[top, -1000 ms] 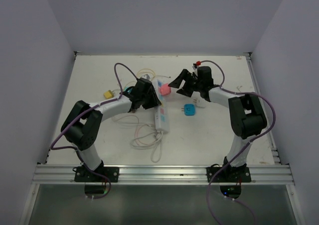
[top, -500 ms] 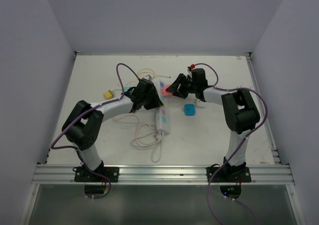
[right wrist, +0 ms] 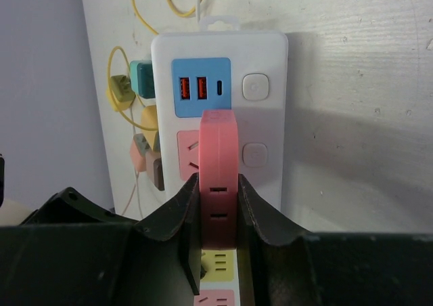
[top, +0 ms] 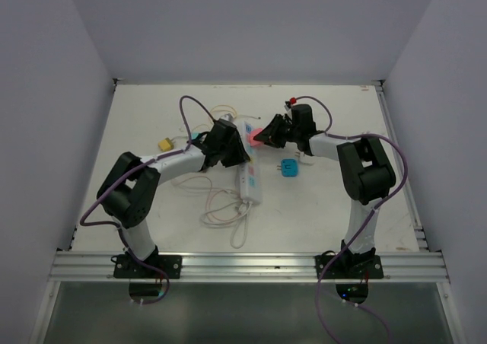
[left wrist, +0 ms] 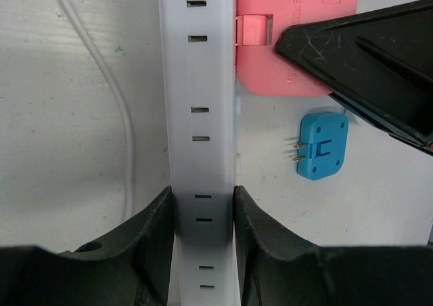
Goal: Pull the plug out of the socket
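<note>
The pink plug should come down onto the table, where bare surface shows. My right gripper should first pull up and away from the socket next, past the white adapter.
The socket [top: 249, 180] is a long white power strip lying lengthways mid-table, with pastel outlet faces [right wrist: 201, 87]. A pink plug [top: 250, 138] stands plugged into it near its far end. My right gripper [right wrist: 218, 187] is shut on the pink plug [right wrist: 218, 150], one finger pressed on each flat side. In the top view the right gripper [top: 263, 138] meets the plug from the right. My left gripper [left wrist: 201, 201] is shut across the socket's narrow white body [left wrist: 199, 82], just nearer along the strip than the plug [left wrist: 284, 22]. In the top view the left gripper [top: 233, 155] sits over the strip.
A loose blue plug [top: 289, 167] lies right of the strip, also seen from the left wrist as a blue plug [left wrist: 323, 146]. A white adapter [top: 305, 159] lies beyond it. Yellow [top: 164, 143] and teal [top: 195, 137] plugs lie left. Thin cords [top: 223, 207] coil near the strip's near end.
My right gripper moved left onto the pink plug and closed on it. The left gripper stayed shut on the socket.
</note>
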You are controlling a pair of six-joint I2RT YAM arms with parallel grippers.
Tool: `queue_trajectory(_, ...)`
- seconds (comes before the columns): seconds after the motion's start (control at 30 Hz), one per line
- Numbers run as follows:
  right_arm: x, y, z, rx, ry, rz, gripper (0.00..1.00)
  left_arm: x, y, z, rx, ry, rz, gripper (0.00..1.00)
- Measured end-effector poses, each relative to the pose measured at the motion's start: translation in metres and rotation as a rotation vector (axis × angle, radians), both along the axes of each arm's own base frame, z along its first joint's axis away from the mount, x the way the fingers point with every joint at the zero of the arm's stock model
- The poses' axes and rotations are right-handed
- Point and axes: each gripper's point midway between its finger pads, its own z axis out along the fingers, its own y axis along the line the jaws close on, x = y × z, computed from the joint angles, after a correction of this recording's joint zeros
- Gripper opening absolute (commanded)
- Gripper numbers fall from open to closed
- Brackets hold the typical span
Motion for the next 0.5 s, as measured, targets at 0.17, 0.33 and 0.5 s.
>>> queue_trajectory(0.17,0.001,-0.002,0.000,0.004,0.002,0.000,0.00,0.001,0.001,0.000,0.022,0.002,0.010,0.00)
queue_trajectory(0.33,0.002,-0.008,0.001,0.012,0.007,-0.002,0.00,0.002,0.001,-0.001,0.022,0.002,0.010,0.00)
queue_trajectory(0.5,-0.001,-0.016,0.004,0.020,0.014,0.001,0.00,0.000,-0.002,-0.001,0.006,0.010,-0.004,0.00)
